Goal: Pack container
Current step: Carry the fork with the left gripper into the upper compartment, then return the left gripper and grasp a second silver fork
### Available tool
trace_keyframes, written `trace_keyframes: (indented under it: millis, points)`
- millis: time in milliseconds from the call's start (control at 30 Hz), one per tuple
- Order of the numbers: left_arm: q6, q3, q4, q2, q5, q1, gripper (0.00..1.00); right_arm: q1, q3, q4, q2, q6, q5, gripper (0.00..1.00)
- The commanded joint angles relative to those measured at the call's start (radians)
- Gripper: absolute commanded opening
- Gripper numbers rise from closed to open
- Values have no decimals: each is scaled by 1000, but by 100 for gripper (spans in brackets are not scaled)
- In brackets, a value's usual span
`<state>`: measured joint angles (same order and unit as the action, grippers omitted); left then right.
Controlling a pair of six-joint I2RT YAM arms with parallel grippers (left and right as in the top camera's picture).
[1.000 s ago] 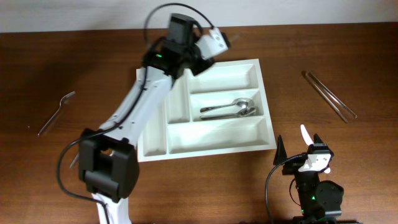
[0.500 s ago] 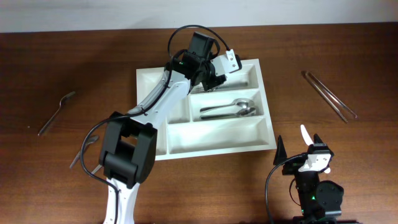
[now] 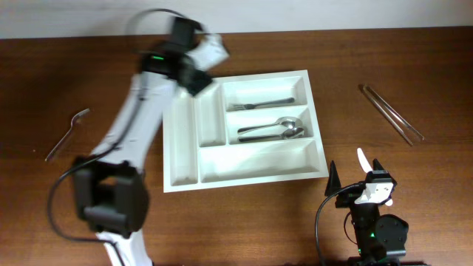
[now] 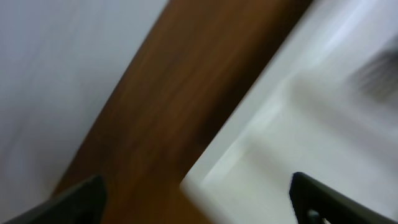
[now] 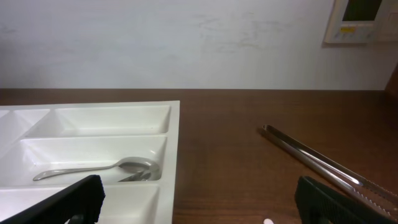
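I will swing my left gripper to the left in the overhead view next, then down onto the thin handle of another fork outside the container.
The container (image 3: 255, 163), a white compartmented tray, lies mid-table. A fork (image 3: 260, 101) rests in its far crosswise compartment and spoons (image 3: 275, 130) in the middle one. My left gripper (image 3: 214, 50) hovers over the tray's far left corner, blurred by motion. In the left wrist view it (image 4: 199, 208) is open and empty, with the tray's rim (image 4: 249, 134) below. My right gripper (image 3: 367, 167) stands open and empty near the table's front edge, right of the tray. The right wrist view shows the tray (image 5: 175, 140), a spoon (image 5: 127, 166) and the open gripper (image 5: 199, 214).
Another fork (image 3: 67, 133) lies on the bare wood far left of the tray. Long metal tongs (image 3: 392, 112) lie at the right, also seen as tongs (image 5: 317, 163) in the right wrist view. The left arm (image 3: 140, 118) slants across the table's left half.
The left gripper dipped into the far compartment, opened and left the fork there. It then swung back left past the tray's corner. The right arm stayed still.
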<state>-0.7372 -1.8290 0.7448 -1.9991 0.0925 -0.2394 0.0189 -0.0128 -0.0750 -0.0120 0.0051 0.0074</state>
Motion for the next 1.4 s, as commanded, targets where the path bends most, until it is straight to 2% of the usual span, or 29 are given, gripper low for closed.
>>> trace_keyframes:
  millis: [0,133,300,500,567,933,1233,1367]
  points:
    - [89,-15,86,42,96,201,99,-8,7,-4,8,11,12,99]
    - [98,-15,183,42,95,375,99,-8,7,-4,8,11,12,99]
    - [94,-14,184,37,80,558,100,-8,7,-4,8,11,12,99]
    - [94,2,184,5,-96,719,100,-8,7,-4,8,11,12,99]
    - [94,2,185,-20,-105,749,100,-8,7,-4,8,11,12,99]
    - [2,2,206,-187,-160,763,98,-8,7,-4,8,11,12,98]
    - [2,2,206,-310,-176,766,95,-8,7,-4,8,11,12,99]
    - [2,2,192,-347,-175,767,91,-8,7,-4,8,11,12,99]
